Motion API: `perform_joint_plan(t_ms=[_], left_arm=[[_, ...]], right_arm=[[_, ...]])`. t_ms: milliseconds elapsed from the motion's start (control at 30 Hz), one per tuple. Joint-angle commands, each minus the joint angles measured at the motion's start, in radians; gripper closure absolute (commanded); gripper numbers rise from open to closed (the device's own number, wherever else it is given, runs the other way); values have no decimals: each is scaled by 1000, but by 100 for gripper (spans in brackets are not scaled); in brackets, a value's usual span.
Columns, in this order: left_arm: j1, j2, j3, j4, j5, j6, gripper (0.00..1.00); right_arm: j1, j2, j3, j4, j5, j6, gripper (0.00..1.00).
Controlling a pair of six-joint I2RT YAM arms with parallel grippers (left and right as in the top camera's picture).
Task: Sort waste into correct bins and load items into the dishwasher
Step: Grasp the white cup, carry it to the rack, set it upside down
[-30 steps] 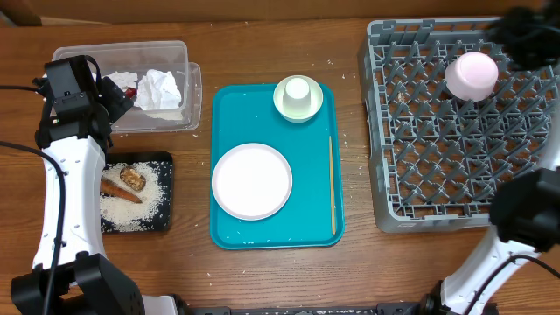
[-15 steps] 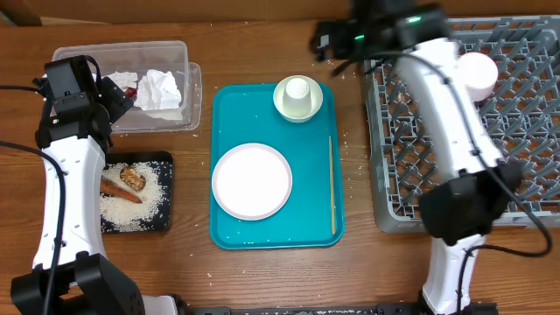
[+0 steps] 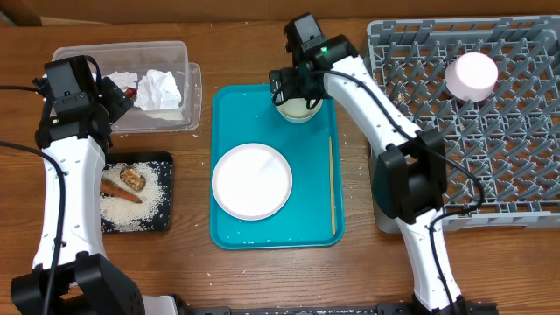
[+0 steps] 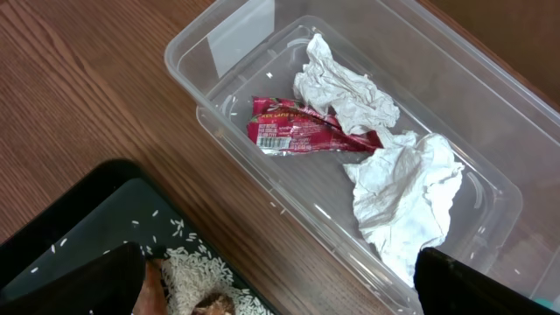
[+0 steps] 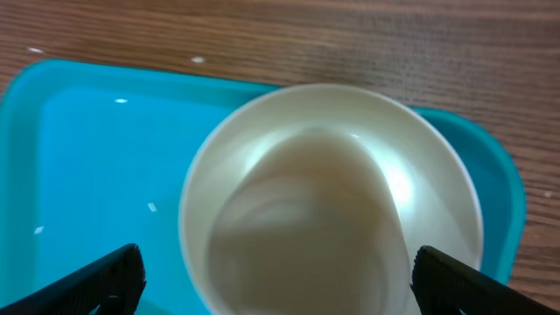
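Observation:
I should lower my right gripper around the small white cup [image 5: 306,232], then close on its sides.
My right gripper [image 3: 297,94] hangs open over a small white cup [image 5: 306,232] that stands in a white bowl [image 5: 332,98] at the back of the teal tray [image 3: 234,114]. Its fingertips [image 5: 103,282] straddle the cup without touching it. A large white plate [image 3: 252,181] lies on the tray. A pink bowl [image 3: 472,75] sits upside down in the grey dish rack [image 3: 455,166]. My left gripper [image 3: 116,96] is open between the clear tub [image 4: 227,48] and the black tray [image 4: 83,219]. In the tub are white napkins [image 4: 402,188] and a red wrapper [image 4: 306,136].
The black tray [image 3: 162,219] holds rice [image 3: 131,210], an orange-brown stick [image 3: 117,190] and a brown lump [image 3: 133,177]. A thin wooden stick [image 3: 332,184] lies along the teal tray's right side. Stray rice grains dot the wooden table [image 3: 192,262].
My right arm has swung left from the dish rack to above the cup and bowl on the teal tray. The left arm has not moved.

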Motion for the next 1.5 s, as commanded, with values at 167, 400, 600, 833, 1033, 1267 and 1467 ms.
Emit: perform_joint_plan(t_ms=[167, 400, 600, 833, 1033, 1267, 1467], left_arm=[[0, 8, 6, 0, 0, -17, 0], [0, 8, 6, 0, 0, -17, 0], [0, 8, 6, 0, 0, -17, 0], [0, 8, 6, 0, 0, -17, 0], [0, 8, 6, 0, 0, -17, 0], [0, 8, 6, 0, 0, -18, 0], [0, 8, 6, 0, 0, -18, 0]], right_arm=[[0, 37, 3, 18, 64, 24, 4], [0, 36, 6, 25, 89, 23, 28], [0, 24, 48, -5, 89, 23, 43], [-54, -65, 205, -103, 89, 23, 44], [-229, -164, 394, -215, 89, 23, 44], [-621, -220, 449, -238, 93, 19, 44], [-876, -173, 446, -241, 77, 19, 43]])
